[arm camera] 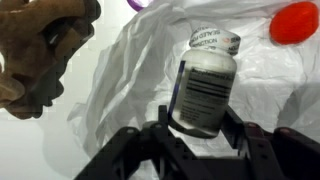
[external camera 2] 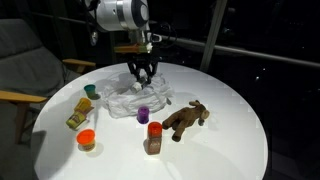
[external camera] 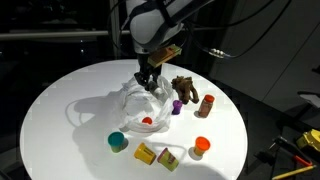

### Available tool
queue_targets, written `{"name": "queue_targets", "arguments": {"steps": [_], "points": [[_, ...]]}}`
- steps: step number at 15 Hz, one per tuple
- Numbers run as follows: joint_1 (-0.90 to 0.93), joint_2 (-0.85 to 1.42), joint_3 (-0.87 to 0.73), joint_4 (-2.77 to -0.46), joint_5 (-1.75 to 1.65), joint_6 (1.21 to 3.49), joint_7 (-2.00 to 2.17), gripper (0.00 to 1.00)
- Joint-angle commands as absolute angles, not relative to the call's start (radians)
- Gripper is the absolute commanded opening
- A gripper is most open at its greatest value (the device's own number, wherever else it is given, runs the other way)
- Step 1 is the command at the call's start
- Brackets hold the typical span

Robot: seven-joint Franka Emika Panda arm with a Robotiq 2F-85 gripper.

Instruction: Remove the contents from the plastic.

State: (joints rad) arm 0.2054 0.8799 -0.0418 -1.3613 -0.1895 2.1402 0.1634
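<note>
My gripper moves off the bag (external camera: 128, 104) next, and the bottle comes down between the purple and orange cups for release, since bare tabletop lies open there.
A crumpled clear plastic bag (external camera: 128, 104) lies on the round white table, and shows in both exterior views (external camera 2: 128, 97) and in the wrist view (arm camera: 130, 70). My gripper (arm camera: 203, 132) is shut on a white pill bottle (arm camera: 205, 85) with a printed label, held just above the bag. In the exterior views the gripper (external camera: 150, 80) (external camera 2: 140, 72) hangs over the bag's far side. A red round object (external camera: 147, 121) lies in or on the bag, and also shows in the wrist view (arm camera: 295, 22).
Around the bag are a brown toy animal (external camera: 183, 88) (external camera 2: 185, 118), a red-capped spice jar (external camera: 207, 105) (external camera 2: 154, 138), a purple cup (external camera 2: 143, 115), an orange cup (external camera: 201, 147) (external camera 2: 86, 139), a teal cup (external camera: 118, 141) and two yellow Play-Doh tubs lying on their sides (external camera: 145, 154) (external camera 2: 78, 113).
</note>
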Motion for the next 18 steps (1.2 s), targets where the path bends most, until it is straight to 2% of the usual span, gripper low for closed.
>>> {"name": "queue_targets", "arguments": {"steps": [1, 8, 18], "points": [[0.230, 0.717, -0.050, -1.536, -0.187, 2.178, 0.272, 0.29], [0.243, 0.511, -0.063, -1.880, -0.183, 2.313, 0.490, 0.29], [0.235, 0.461, -0.131, -2.135, -0.116, 2.485, 0.929, 0.29]]}}
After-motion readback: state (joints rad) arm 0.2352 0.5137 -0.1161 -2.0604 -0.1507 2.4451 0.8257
